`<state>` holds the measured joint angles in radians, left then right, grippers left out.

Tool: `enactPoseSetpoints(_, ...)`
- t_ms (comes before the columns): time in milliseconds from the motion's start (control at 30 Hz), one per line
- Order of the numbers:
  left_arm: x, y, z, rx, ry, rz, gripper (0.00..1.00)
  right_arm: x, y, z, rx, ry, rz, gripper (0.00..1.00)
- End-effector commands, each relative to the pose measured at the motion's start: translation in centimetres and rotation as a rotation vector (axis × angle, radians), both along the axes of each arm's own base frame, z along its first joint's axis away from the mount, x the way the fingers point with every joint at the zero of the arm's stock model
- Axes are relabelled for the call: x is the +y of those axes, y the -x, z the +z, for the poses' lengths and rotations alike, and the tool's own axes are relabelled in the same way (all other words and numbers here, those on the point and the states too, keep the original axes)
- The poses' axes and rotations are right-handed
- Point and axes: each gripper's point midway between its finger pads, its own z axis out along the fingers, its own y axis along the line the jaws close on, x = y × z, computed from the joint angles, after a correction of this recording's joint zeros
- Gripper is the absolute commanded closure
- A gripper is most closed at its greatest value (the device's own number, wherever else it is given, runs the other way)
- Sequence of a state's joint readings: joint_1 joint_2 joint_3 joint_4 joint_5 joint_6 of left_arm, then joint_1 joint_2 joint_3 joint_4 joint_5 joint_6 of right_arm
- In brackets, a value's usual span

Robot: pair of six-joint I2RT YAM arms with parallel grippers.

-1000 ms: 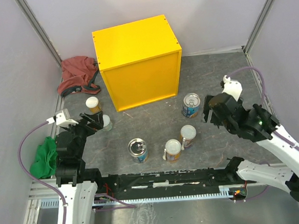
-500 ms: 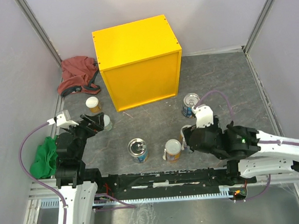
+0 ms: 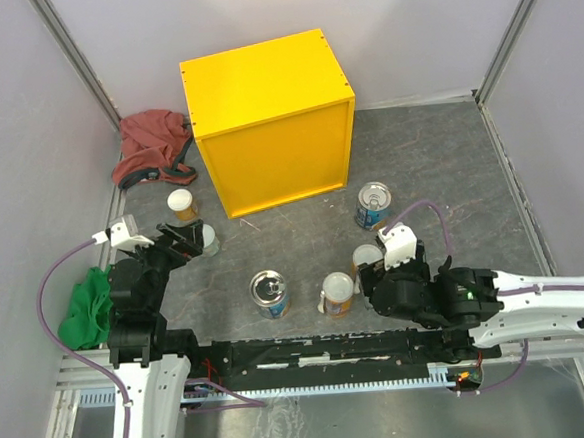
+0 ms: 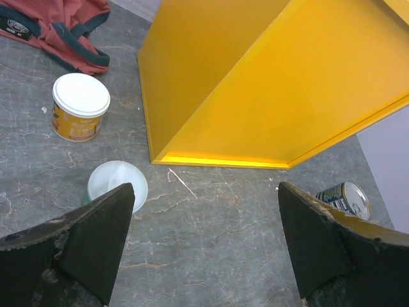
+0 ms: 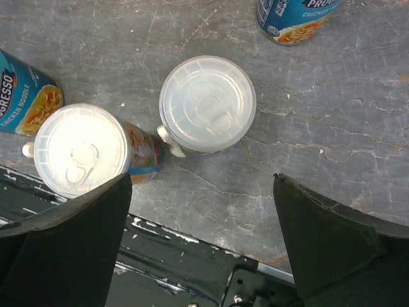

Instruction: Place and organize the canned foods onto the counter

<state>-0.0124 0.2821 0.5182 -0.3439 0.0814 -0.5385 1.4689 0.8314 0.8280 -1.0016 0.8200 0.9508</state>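
Note:
I need to move my right gripper down and outward, so that its fingers are on both sides of the farther orange-labelled can.
The yellow counter (image 3: 270, 120) stands at the back with a bare top. All six cans are on the grey floor. A short white-lidded can (image 3: 180, 202) and a second one (image 3: 207, 239) stand at the left. A blue tin (image 3: 270, 292) stands in front and another blue tin (image 3: 373, 205) at the right. Two orange-labelled cans (image 3: 337, 292) (image 3: 367, 259) stand between them. My left gripper (image 3: 180, 237) is open and empty beside the second short can (image 4: 117, 182). My right gripper (image 3: 375, 281) is open and empty just near of the two orange-labelled cans (image 5: 208, 105) (image 5: 80, 150).
A red cloth (image 3: 152, 147) lies left of the counter and a green cloth (image 3: 89, 303) by the left wall. The black front rail (image 5: 192, 256) runs right under my right gripper. Side walls close in the floor.
My right arm swung from the right side down to the near middle, and now hangs low by the two orange-labelled cans. The left arm has hardly moved.

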Motion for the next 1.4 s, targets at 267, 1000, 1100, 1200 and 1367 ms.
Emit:
enactPoseSetpoints(267,0.0,0.5,2.0,-0.050,0.006,-0.002,0.01,0.6,-1.5,-0.2,-0.089,-0.107,-0.100,0.00)
enactPoseSetpoints(1000,0.0,0.8,2.0,-0.044,0.010,0.003,0.00,0.8,-2.6,-2.2,-0.154,-0.159,-0.163,0.00)
enactPoseSetpoints(1100,0.1,0.8,2.0,-0.043,0.008,0.004,0.00,1.2,-2.7,-2.5,-0.157,-0.170,-0.157,0.00)
enactPoseSetpoints(1200,0.1,0.7,1.9,-0.038,0.008,0.005,0.00,1.3,-2.8,-3.0,-0.158,-0.157,-0.160,0.00)
enactPoseSetpoints(1367,0.1,0.6,1.7,-0.029,0.006,0.007,0.00,1.5,-3.4,-3.6,-0.174,-0.150,-0.169,0.00)
